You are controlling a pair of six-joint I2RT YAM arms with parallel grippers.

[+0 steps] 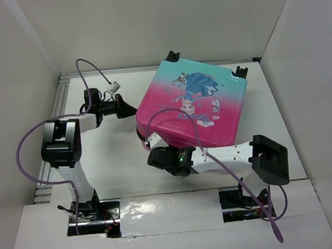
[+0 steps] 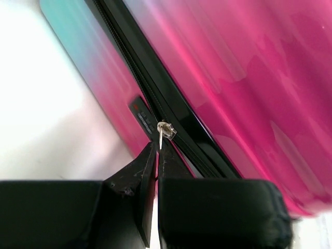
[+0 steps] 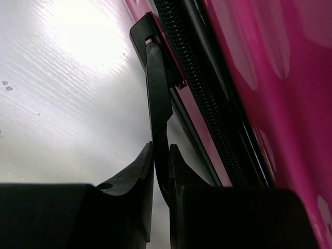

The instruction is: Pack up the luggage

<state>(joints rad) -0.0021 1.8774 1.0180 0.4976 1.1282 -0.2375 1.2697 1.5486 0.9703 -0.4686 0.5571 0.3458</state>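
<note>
Next, my left gripper moves outward along the zip track beside the lock's red-dotted end (image 2: pixel 136 106) and releases the zipper pull (image 2: pixel 161 136), since its slider sits short of there.
The luggage (image 1: pixel 193 102) lies flat and closed on the table, its pink-to-teal princess shell facing up. My left gripper (image 1: pixel 132 110) is at its left edge. In the left wrist view my left gripper (image 2: pixel 157 150) is shut on the thin silver zipper pull (image 2: pixel 161 136), which hangs from the black zip track (image 2: pixel 155 88) of the luggage (image 2: pixel 249 78). My right gripper (image 1: pixel 150 145) is at the near left corner. In the right wrist view my right gripper (image 3: pixel 161 150) is shut on a black strap tab (image 3: pixel 158 98) fixed to the luggage's (image 3: pixel 270 62) side, beside the zip teeth (image 3: pixel 197 78).
White walls enclose the table (image 1: pixel 111 157) on the left, back and right. Black wheels (image 1: pixel 241 71) stick out at the luggage's far edge. A purple cable (image 1: pixel 85 70) loops above the left arm.
</note>
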